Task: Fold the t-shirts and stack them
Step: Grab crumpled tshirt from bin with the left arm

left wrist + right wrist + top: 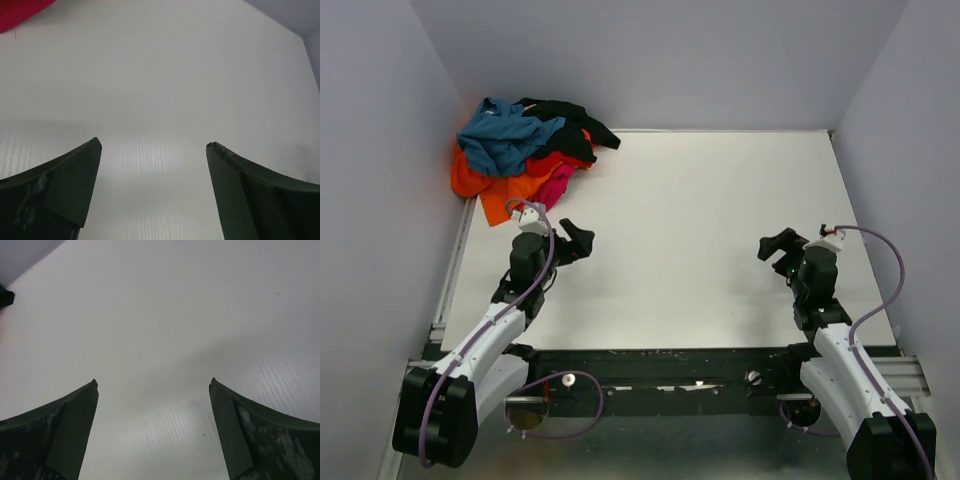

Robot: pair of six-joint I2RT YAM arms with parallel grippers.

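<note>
The teal-blue t-shirt lies on top of the heap, so my left gripper rises next, reaches outward over it and comes down onto its fold (508,140).
The t-shirts lie crumpled in one heap at the far left corner of the table: a teal-blue one (503,137) on top, a black one (570,128) to its right, an orange one (495,190) beneath, and a magenta-pink one (558,182) poking out. A red-pink edge of cloth (22,11) shows at the top left of the left wrist view. My left gripper (576,240) is open and empty, just in front of the heap; it also shows in the left wrist view (152,145). My right gripper (778,245) is open and empty at the right, also seen in its wrist view (152,382).
The white table (700,220) is walled in by pale panels at the back and both sides. A metal rail and black frame run along the near edge, where the arm bases and cables sit.
</note>
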